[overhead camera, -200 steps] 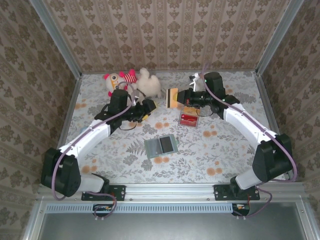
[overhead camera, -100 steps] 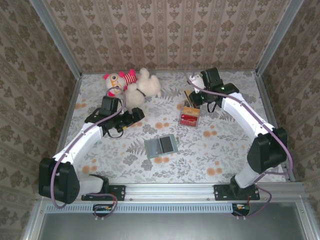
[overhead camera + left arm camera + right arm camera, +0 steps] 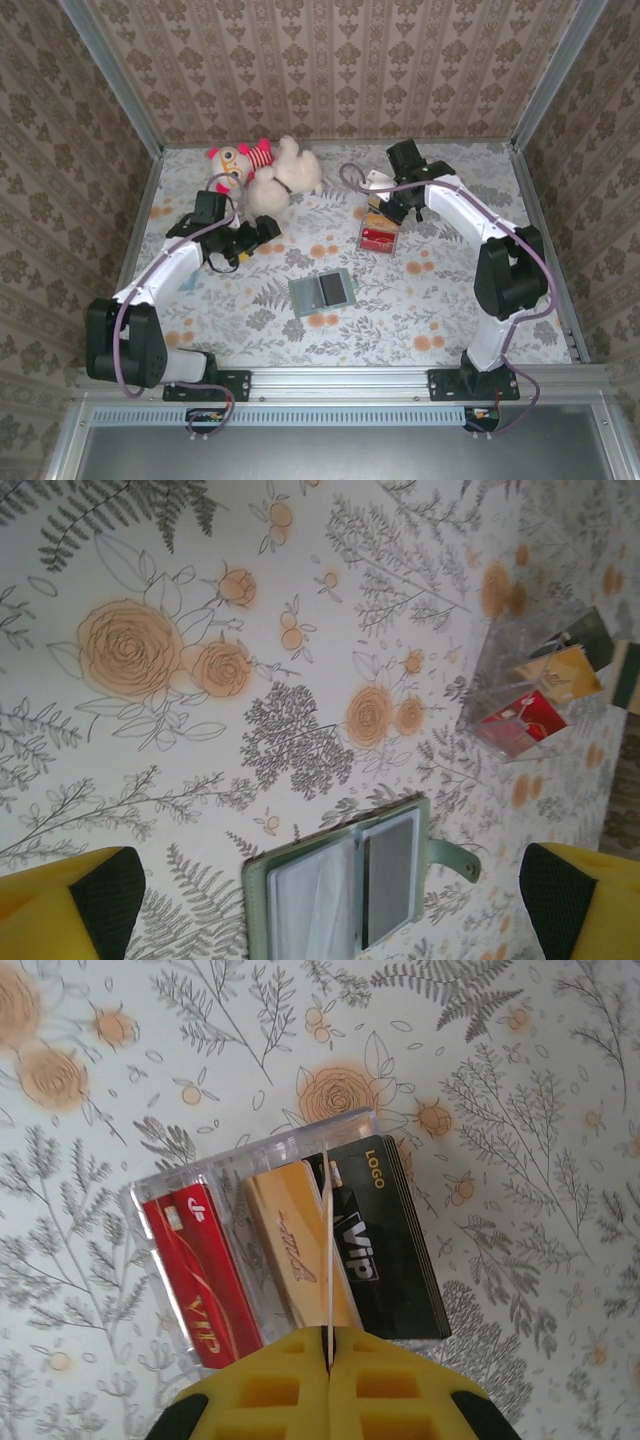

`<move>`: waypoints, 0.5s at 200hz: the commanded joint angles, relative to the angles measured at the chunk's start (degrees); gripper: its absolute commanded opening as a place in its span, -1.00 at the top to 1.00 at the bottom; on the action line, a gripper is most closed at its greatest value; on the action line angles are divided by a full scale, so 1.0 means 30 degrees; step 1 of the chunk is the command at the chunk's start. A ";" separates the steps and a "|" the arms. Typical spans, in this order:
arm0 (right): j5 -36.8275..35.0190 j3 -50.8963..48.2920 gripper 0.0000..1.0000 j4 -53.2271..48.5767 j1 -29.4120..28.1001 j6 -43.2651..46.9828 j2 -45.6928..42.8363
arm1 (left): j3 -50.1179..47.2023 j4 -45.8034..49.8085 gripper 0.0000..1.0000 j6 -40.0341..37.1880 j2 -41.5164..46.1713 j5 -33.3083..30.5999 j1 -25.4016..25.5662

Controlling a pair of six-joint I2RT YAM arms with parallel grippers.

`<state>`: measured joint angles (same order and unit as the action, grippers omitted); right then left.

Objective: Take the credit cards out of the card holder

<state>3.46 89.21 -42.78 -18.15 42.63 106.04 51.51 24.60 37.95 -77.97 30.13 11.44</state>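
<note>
I need to turn my right gripper in line with the clear box next and lower it over the tan-yellow stack point(image 3: 290, 1235) to let go of its card. The card is at an angle to the stacks.
The card holder point(image 3: 323, 292) lies open and flat mid-table, a grey-green wallet with a dark card point(image 3: 390, 872) in its right sleeve. Above and to the left of it, my left gripper point(image 3: 260, 233) hangs with its yellow fingers point(image 3: 70, 905) spread wide, nothing between them. My right gripper point(image 3: 328, 1355) is shut on a thin credit card point(image 3: 326, 1245) seen edge-on. It holds the card over a clear box point(image 3: 160, 1225) containing red, tan-yellow point(image 3: 290, 1245) and black point(image 3: 390, 1235) card stacks.
The clear card box point(image 3: 378, 236) stands right of centre at the back, under the right gripper point(image 3: 385, 204). Plush toys point(image 3: 265, 168) lie at the back left. Patterned walls close in three sides.
My left gripper has opened fully and drawn back to the left. My right gripper has swung down and right with its card, from beside the box to directly over it.
</note>
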 commanded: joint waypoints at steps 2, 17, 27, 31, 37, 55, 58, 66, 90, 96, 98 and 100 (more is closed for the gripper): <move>0.0080 0.1312 1.00 -0.1496 0.0000 0.2486 0.0888 | 0.0203 -0.0734 -1.00 0.0146 -0.0137 0.1441 -0.0422; 0.0244 0.1767 1.00 -0.2154 -0.0064 0.3023 0.1363 | 0.0114 -0.0655 -1.00 0.0136 -0.0252 0.1540 -0.0634; 0.0252 0.1951 1.00 -0.2460 -0.0051 0.3336 0.1608 | -0.0013 -0.0714 -1.00 0.0164 -0.0287 0.1558 -0.0730; 0.0266 0.2059 1.00 -0.2611 -0.0065 0.3455 0.1689 | -0.0053 -0.0761 -1.00 0.0222 -0.0306 0.1586 -0.0759; 0.0317 0.2221 1.00 -0.2851 -0.0067 0.3560 0.1837 | -0.0129 -0.0812 -1.00 0.0235 -0.0289 0.1605 -0.0789; 0.0427 0.2431 1.00 -0.3359 -0.0047 0.3860 0.2064 | -0.0265 -0.1048 -1.00 0.0327 -0.0402 0.1817 -0.0840; 0.0453 0.2395 1.00 -0.3399 -0.0054 0.3905 0.2091 | -0.0272 -0.1055 -1.00 0.0312 -0.0416 0.1847 -0.0846; 0.0471 0.2379 1.00 -0.3533 -0.0044 0.4081 0.2119 | -0.0264 -0.1052 -1.00 0.0327 -0.0478 0.1880 -0.0829; 0.0130 0.2416 0.96 -0.3736 -0.0047 0.4219 0.2396 | -0.0277 -0.1111 -1.00 0.0297 -0.0573 0.1909 -0.0850; 0.0019 0.2359 0.94 -0.3658 -0.0049 0.4189 0.2417 | -0.0266 -0.1131 -1.00 0.0298 -0.0590 0.1910 -0.0841; -0.0034 0.2348 0.93 -0.3629 -0.0052 0.4203 0.2424 | -0.0265 -0.1137 -1.00 0.0298 -0.0612 0.1910 -0.0837; -0.0098 0.2330 0.93 -0.3600 -0.0060 0.4192 0.2456 | -0.0264 -0.1154 -1.00 0.0298 -0.0647 0.1932 -0.0850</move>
<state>3.40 94.87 -50.87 -18.15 52.90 112.18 51.40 22.26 38.37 -79.22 34.37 9.28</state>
